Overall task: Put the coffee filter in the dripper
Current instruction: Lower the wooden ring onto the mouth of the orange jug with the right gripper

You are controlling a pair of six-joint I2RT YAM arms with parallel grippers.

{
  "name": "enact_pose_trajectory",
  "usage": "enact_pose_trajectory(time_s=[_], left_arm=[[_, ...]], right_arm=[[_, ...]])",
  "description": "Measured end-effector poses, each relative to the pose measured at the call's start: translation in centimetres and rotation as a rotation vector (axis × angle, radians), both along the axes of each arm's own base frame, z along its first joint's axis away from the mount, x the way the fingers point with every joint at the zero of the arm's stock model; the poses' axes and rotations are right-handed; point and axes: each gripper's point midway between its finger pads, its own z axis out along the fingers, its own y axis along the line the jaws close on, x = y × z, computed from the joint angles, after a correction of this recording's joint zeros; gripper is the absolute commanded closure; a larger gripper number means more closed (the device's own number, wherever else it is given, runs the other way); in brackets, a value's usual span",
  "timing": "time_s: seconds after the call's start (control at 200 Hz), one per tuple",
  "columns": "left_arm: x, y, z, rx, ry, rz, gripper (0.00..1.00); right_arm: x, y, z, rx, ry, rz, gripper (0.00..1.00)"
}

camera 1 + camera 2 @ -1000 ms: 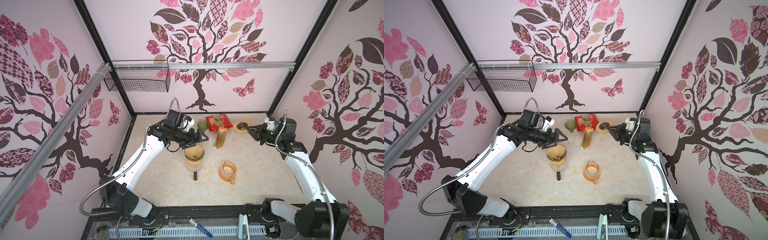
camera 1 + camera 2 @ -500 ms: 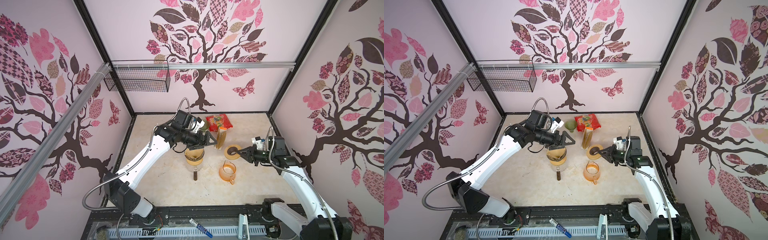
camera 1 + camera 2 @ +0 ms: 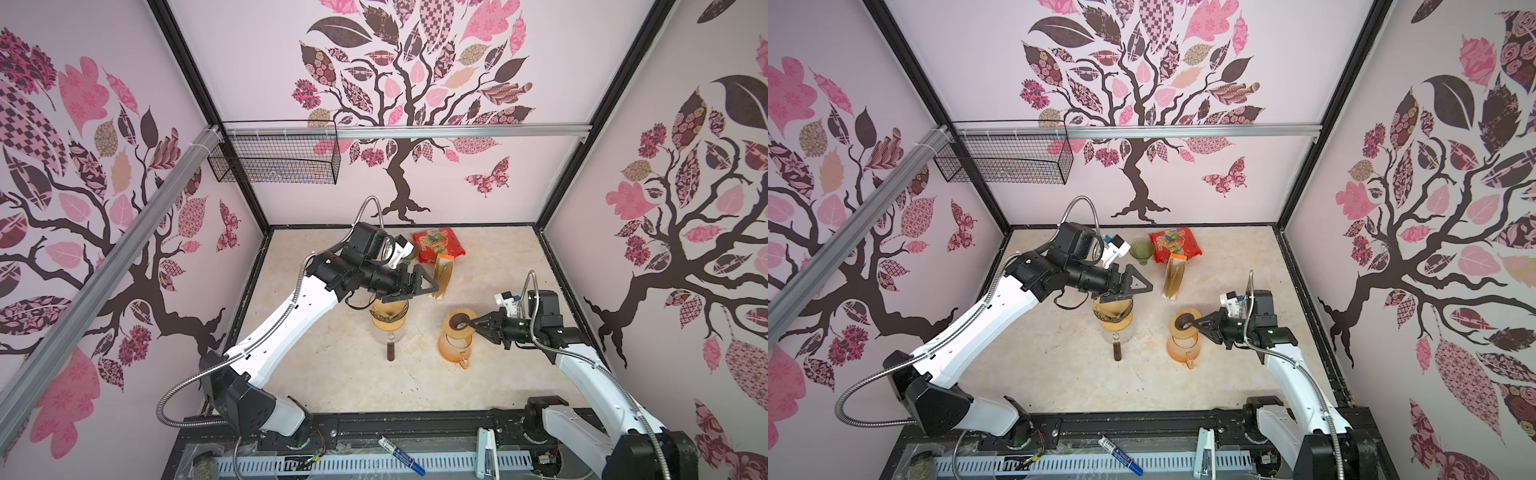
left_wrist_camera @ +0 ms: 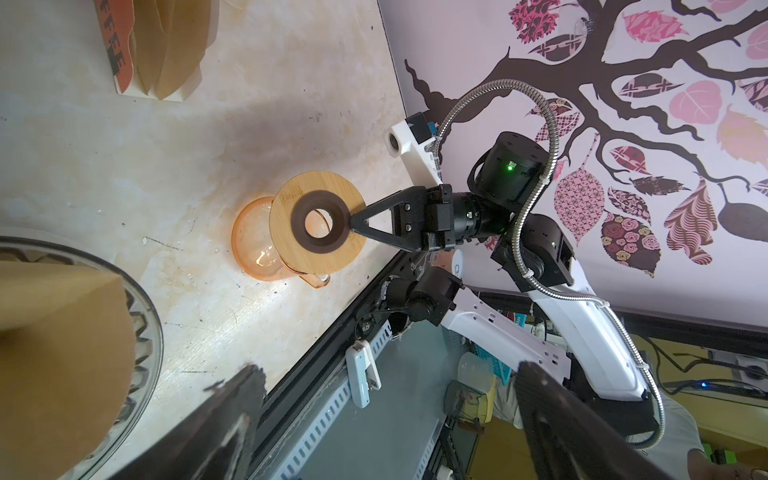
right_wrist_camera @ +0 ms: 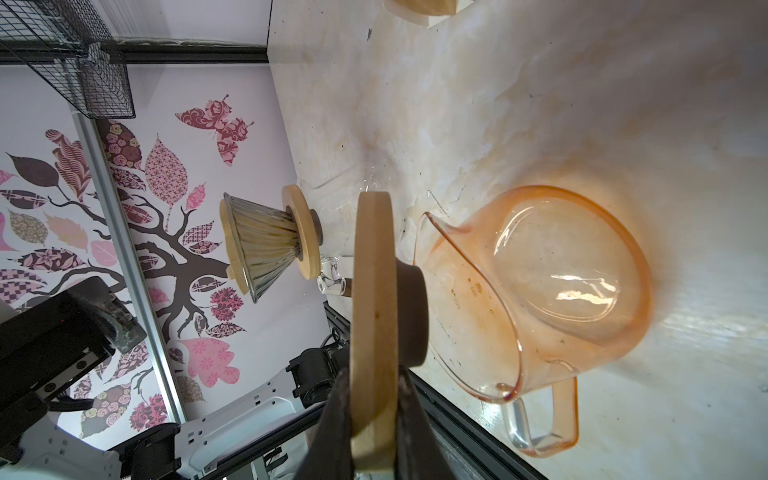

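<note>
The wooden ring still hangs clear. My right gripper will next bring it down onto the orange pitcher's open rim [image 3: 457,340] [image 5: 470,310] below it and let go of the ring's edge.
A brown paper coffee filter [image 3: 386,312] [image 3: 1109,309] [image 4: 62,345] sits inside the ribbed glass dripper [image 3: 1113,322] [image 5: 257,245] [image 4: 147,332], which rests with its wooden collar on a clear glass carafe. My left gripper [image 3: 420,286] [image 3: 1138,286] [image 4: 390,415] hangs just above the dripper's far rim, open and empty. My right gripper [image 3: 473,323] [image 3: 1196,324] [image 5: 372,424] is shut on the edge of a wooden ring with a dark rubber centre [image 3: 459,322] [image 4: 318,216] [image 5: 372,311]. It holds the ring over the orange glass pitcher [image 3: 455,347] [image 5: 561,291].
A pack of brown filters [image 3: 441,279] [image 3: 1174,277] stands behind the dripper, with a red snack packet [image 3: 1173,246] and a green dripper [image 3: 1140,250] further back. A wire basket [image 3: 274,156] hangs on the back wall. A stapler [image 3: 1203,453] and a marker [image 3: 1121,454] lie on the front rail.
The right gripper has carried the wooden ring from the back of the table forward to above the orange pitcher. The left gripper has shifted slightly right over the dripper, still open.
</note>
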Motion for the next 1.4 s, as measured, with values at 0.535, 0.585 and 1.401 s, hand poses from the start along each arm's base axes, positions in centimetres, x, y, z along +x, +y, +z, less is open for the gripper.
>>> enact_pose_trajectory(time_s=[0.535, 0.585, 1.401], left_arm=[[-0.1, 0.0, -0.7, 0.008, 0.017, 0.003, 0.03], [-0.1, 0.0, -0.8, 0.009, 0.019, 0.004, 0.03], [0.0, 0.1, -0.9, 0.010, 0.031, 0.011, 0.03]], right_arm=[[-1.5, 0.2, -1.9, 0.012, 0.021, 0.026, 1.00], [-1.5, 0.2, -2.0, 0.013, 0.020, 0.027, 1.00], [-1.8, -0.1, -3.0, -0.024, 0.021, 0.023, 0.73]])
